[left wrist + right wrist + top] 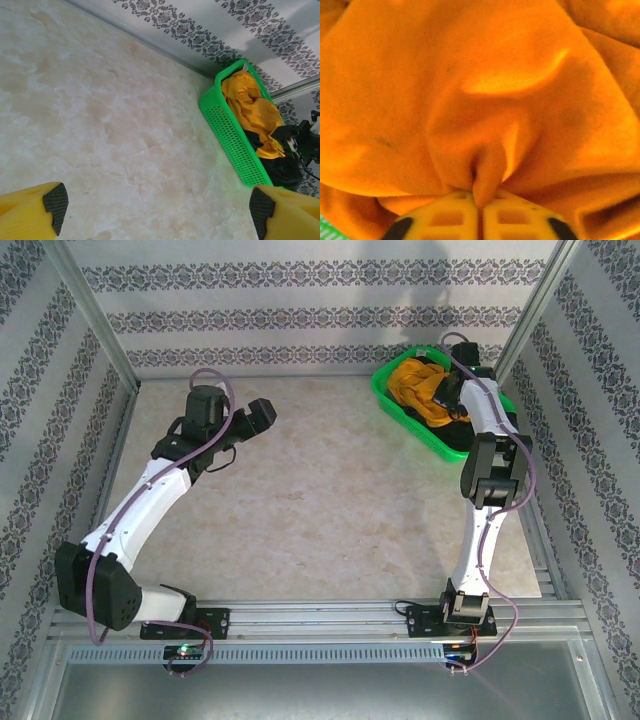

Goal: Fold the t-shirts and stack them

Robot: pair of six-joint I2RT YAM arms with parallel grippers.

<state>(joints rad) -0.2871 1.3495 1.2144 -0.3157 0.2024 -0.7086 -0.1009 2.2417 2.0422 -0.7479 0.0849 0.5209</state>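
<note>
Next, my right gripper lifts up out of the green basket [392,400] and swings over the bare tabletop between the arms, as it has room for the orange t-shirt.
A bright orange t-shirt [418,383] lies crumpled in the green mesh basket [392,400] at the back right of the table. Under it, at the basket's near end, a black t-shirt [458,436] shows. My right gripper [481,205] reaches down into the basket and is shut on a pinched fold of the orange t-shirt [490,125]. My left gripper [262,416] hovers over the bare table at the back left centre, well apart from the basket. In the left wrist view its fingers [55,202] stand wide open with nothing between them, and the orange t-shirt [250,107] lies far off in the basket [230,137].
Patterned walls close the table at the back and both sides. The basket sits close to the right wall's metal post [530,310]. A metal rail [330,615] runs along the near edge by the arm bases. Bare marble-look tabletop [330,490] spreads between the arms.
</note>
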